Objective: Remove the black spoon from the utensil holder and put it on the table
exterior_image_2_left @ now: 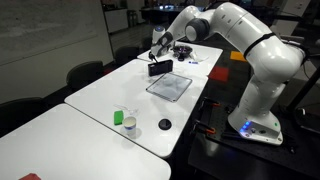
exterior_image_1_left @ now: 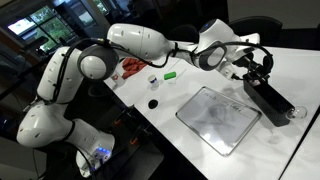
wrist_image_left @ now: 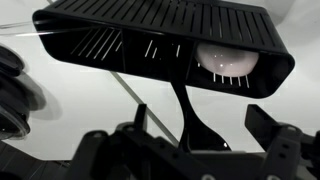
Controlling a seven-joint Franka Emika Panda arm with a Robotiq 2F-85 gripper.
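The robot's gripper should go down a little next and close both wide-open fingertips on the spoon's protruding black stem [wrist_image_left: 194,120], which stands just below, between them.
In the wrist view the utensil holder [wrist_image_left: 150,30], a black box with slotted walls, fills the top. The black spoon [wrist_image_left: 195,125] hangs out of its underside edge: the thin handle runs down from the box and the rounded bowl lies between my fingers. My gripper [wrist_image_left: 203,130] has its fingers wide apart on either side of the bowl, touching neither side visibly. In both exterior views the gripper [exterior_image_1_left: 256,68] [exterior_image_2_left: 160,50] hovers right over the holder [exterior_image_1_left: 272,97] [exterior_image_2_left: 160,67] on the white table [exterior_image_1_left: 185,92] [exterior_image_2_left: 95,100]. The spoon is too small to make out there.
A small whiteboard with a metal frame and writing on it lies next to the holder. A small black disc [exterior_image_1_left: 153,102] [exterior_image_2_left: 164,125], a green object [exterior_image_1_left: 170,73] [exterior_image_2_left: 118,115] and a small white cup [exterior_image_1_left: 152,80] [exterior_image_2_left: 129,122] stand farther off. A pale round thing [wrist_image_left: 225,58] sits inside the holder.
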